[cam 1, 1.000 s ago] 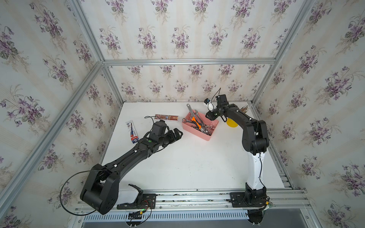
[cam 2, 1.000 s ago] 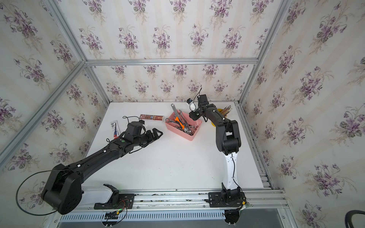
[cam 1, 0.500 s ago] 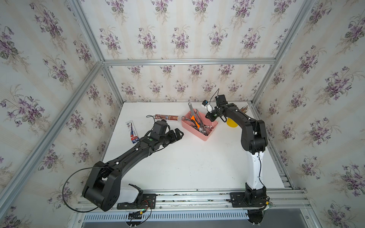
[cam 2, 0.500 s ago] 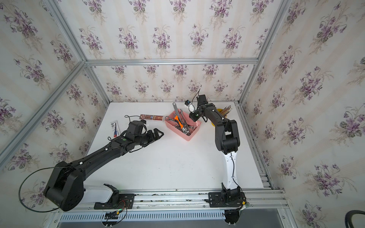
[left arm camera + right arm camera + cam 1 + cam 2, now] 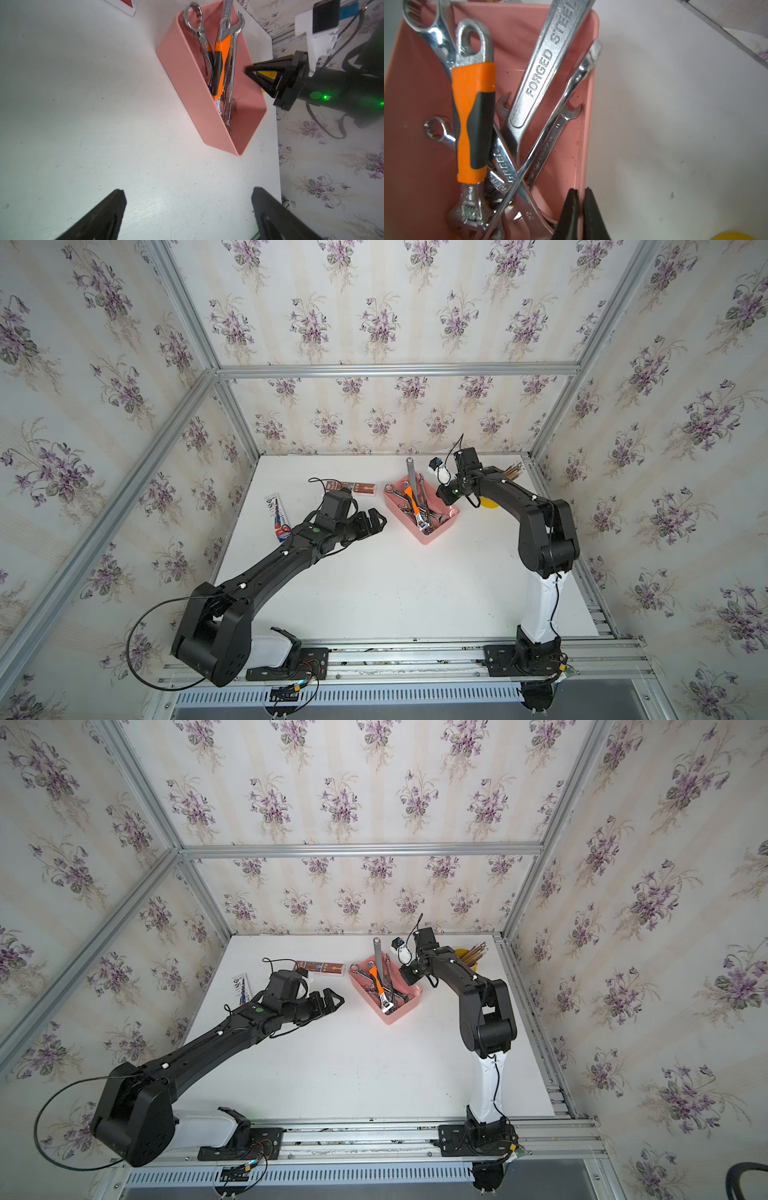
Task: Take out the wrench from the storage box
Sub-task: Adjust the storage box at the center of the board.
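The box stands at an angle. My right gripper pulls the box's side back toward my base next, turning it over the bare near tabletop, and releases it.
The salmon-pink storage box [image 5: 432, 536] [image 5: 395, 1017] stands at the table's back middle and holds several wrenches. A long silver wrench [image 5: 542, 68] [image 5: 411, 477] pokes out over its far end. An orange-handled adjustable wrench [image 5: 473, 116] [image 5: 221, 52] lies on top of the others. My right gripper [image 5: 581, 190] [image 5: 444, 494] is shut on the box's right-hand wall [image 5: 588, 124]: one finger is inside the box, the other outside. My left gripper [image 5: 188, 193] [image 5: 376, 518] hovers open over bare table, left of the box [image 5: 187, 83], with nothing in it.
A yellow cup of pencils [image 5: 490, 502] [image 5: 467, 955] stands just behind my right arm at the table's back right. A brown flat carton [image 5: 357, 487] and a tube [image 5: 276, 514] lie at the back left. The cage walls close in the table.
My right gripper has closed from part open onto the box's wall. The long wrench has shifted slightly. The left arm has barely moved.
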Robot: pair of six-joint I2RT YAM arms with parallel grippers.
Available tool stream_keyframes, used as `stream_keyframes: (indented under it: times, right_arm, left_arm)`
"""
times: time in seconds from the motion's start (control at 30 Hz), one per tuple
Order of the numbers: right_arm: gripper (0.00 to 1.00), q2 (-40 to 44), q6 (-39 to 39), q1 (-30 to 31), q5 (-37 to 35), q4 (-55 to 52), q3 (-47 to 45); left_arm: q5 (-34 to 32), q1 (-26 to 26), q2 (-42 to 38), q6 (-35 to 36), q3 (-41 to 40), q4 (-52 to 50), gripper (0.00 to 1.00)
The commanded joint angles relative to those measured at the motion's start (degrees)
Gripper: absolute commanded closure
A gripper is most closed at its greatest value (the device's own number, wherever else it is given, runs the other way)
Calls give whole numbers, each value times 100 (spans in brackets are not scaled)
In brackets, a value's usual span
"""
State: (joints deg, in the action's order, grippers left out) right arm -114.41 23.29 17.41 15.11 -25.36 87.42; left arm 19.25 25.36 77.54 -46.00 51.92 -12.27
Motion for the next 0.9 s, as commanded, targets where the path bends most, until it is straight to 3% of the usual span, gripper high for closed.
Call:
stream_keyframes:
  times: [0.0, 0.17, 0.5, 0.73, 0.87]
  right_arm:
    - [98, 521, -1000, 247, -104, 686, -559]
    - [98, 1175, -2381, 702, -532, 1237, -1666]
    - [97, 2272, -4395, 1672, -1571, 1862, -3267]
    - [94, 2547, -5684, 2394, -2304, 1848, -3779]
    - [94, 2680, -5935, 2590, -2523, 1744, -3902]
  left_arm:
    - [-171, -6, -36, 288, 126, -320, 1]
    - [-193, -5, -29, 328, 194, -458, 1]
    - [-262, -5, -116, 554, 275, -758, 1]
    - [-321, -7, -104, 669, 275, -847, 1]
    - [-330, -10, -113, 689, 303, -870, 1]
